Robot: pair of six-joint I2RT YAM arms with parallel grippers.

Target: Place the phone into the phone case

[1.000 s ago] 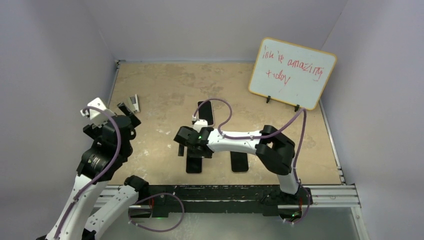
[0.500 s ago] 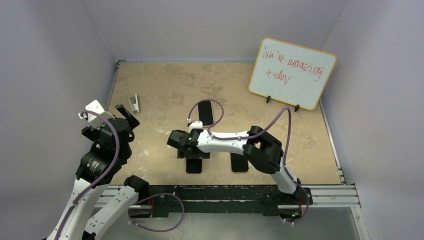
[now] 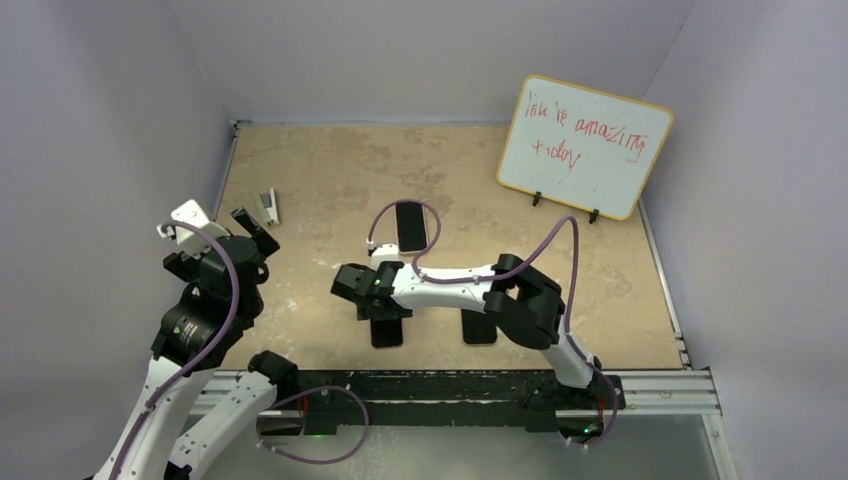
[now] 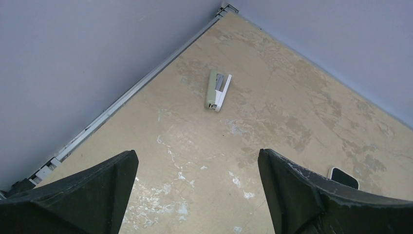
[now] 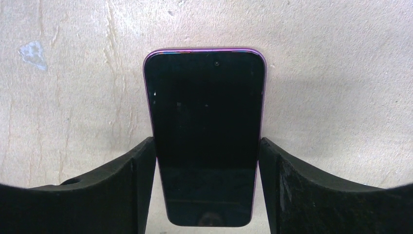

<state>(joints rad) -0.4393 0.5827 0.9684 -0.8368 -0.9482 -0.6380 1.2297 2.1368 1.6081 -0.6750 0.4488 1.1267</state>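
Note:
Next, my right gripper lifts the phone to the right in the top view, then lowers it onto the dark flat rectangle (image 3: 480,326) to release it.
A phone (image 5: 207,131) with a black screen and a purple rim lies flat on the table, near the front in the top view (image 3: 387,330). My right gripper (image 5: 208,146) reaches left and down over it (image 3: 383,310), its fingers (image 5: 141,170) pressed against both long sides. A dark flat rectangle (image 3: 480,326) lies to the right of the phone. Another with a light rim (image 3: 412,226) lies farther back and shows in the left wrist view (image 4: 344,176). I cannot tell which is the case. My left gripper (image 3: 250,225) is open and empty, above bare table (image 4: 197,195).
A small green and white stapler (image 3: 268,207) lies at the back left, also in the left wrist view (image 4: 217,90). A whiteboard (image 3: 585,145) with red writing stands at the back right. Walls enclose the table on three sides. A metal rail (image 3: 660,382) runs along the front.
My right gripper has moved left and a little toward the front, settling over the near phone. My left arm shifted slightly a second ago and has since been still.

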